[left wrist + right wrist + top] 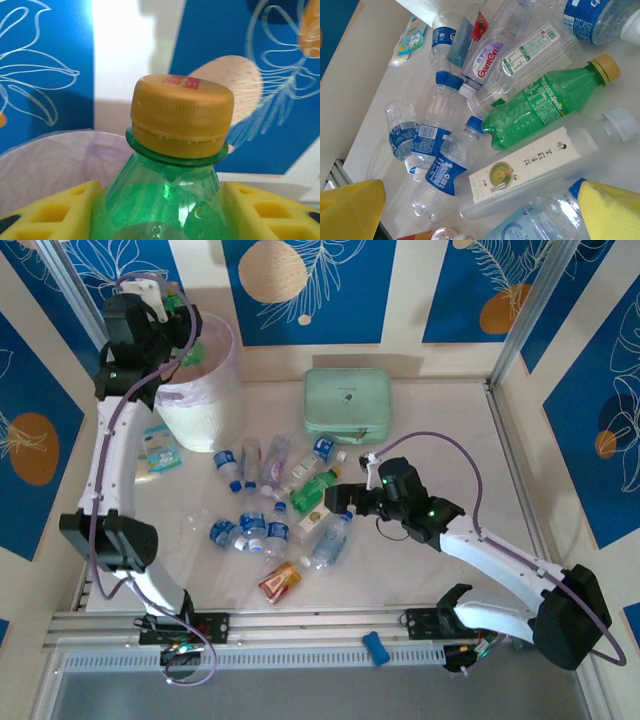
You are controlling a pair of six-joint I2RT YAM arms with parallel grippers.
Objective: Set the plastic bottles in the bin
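My left gripper comes down over the bin's opening (pixel 214 346) (pixel 65 157) next and releases the green bottle there, since the bin's bag lining lies spread open just below.
My left gripper (pixel 180 328) (pixel 161 212) is up at the far left, shut on a green bottle with a yellow cap (pixel 175 150). It holds the bottle over the bin (pixel 200 395), a translucent pinkish-white bucket whose bag lining (pixel 50 162) lies just below the bottle. Several plastic bottles (pixel 265 500) lie loose mid-table, mostly clear with blue labels. My right gripper (pixel 347 502) (pixel 480 212) hangs open over their right side. Below it lie a frosted bottle with a white label (pixel 535 165) and a green bottle (pixel 540 107) (pixel 315 487). Nothing is between its yellow fingers (pixel 350 212).
A mint green case (pixel 347 405) sits at the back centre. A bottle with a red-orange label (pixel 281 582) lies near the front of the pile, and a pale packet (pixel 160 450) lies beside the bin. A small blue item (pixel 375 648) rests on the front rail. Walls close in left, back and right.
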